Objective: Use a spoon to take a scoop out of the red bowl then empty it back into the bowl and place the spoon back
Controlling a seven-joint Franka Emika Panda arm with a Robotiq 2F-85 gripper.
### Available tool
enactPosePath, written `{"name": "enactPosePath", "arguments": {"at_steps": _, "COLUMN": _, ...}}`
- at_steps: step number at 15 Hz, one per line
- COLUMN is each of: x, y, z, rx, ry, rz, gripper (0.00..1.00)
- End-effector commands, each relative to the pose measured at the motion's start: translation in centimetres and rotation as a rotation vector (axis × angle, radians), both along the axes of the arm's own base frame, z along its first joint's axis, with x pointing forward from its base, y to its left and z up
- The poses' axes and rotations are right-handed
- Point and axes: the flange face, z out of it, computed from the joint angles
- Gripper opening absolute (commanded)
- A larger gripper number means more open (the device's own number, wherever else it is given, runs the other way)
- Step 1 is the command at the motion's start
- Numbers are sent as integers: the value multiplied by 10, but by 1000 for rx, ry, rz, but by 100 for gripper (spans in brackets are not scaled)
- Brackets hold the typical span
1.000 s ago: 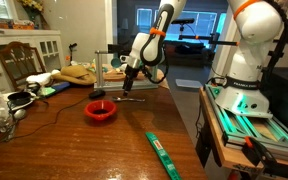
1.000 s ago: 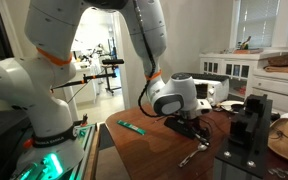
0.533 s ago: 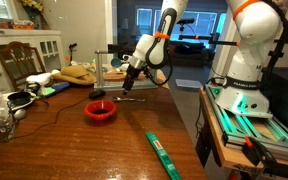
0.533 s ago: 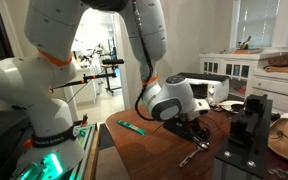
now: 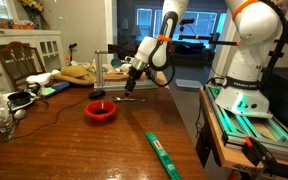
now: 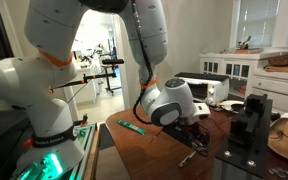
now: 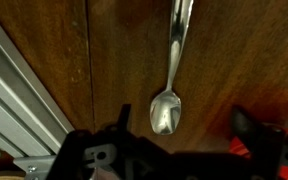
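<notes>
My gripper moves down next and shifts along the spoon (image 7: pixel 172 60) from the scoop onto the narrow start of the handle.
The grey metal spoon (image 7: pixel 172 60) lies flat on the wooden table, its scoop end toward my gripper. It also shows in both exterior views (image 5: pixel 130 98) (image 6: pixel 189 157). The red bowl (image 5: pixel 101 111) stands on the table a little beside the spoon; a sliver of red (image 7: pixel 239 147) shows at the wrist view's lower right. My gripper (image 7: pixel 184 125) is open and empty, its two fingers spread just above the spoon's scoop end. In both exterior views it (image 5: pixel 131 88) (image 6: pixel 193 140) hangs low over the table.
A long green strip (image 5: pixel 164 152) (image 6: pixel 131 127) lies near the table's edge. A black stand (image 6: pixel 250 125) is close to the gripper. Cables and clutter (image 5: pixel 14 100) fill the table's far side, with a chair and a white cabinet (image 5: pixel 34 45) behind.
The arm has sunk a little and shifted slightly, bringing the open gripper closer over the spoon. Spoon and bowl have not moved.
</notes>
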Motion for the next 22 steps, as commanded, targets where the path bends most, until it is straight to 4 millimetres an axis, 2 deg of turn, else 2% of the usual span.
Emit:
{"name": "enactPosePath", "arguments": {"at_steps": 1, "x": -6, "y": -7, "z": -11, "rx": 13, "ry": 2, "rz": -21, "gripper": 100}}
{"name": "enactPosePath", "arguments": {"at_steps": 15, "x": -7, "y": -15, "z": -27, "rx": 0, "ry": 41, "rz": -29, "gripper": 100}}
{"name": "enactPosePath", "arguments": {"at_steps": 22, "x": -7, "y": -11, "z": -33, "rx": -1, "ry": 52, "rz": -21, "gripper": 98}}
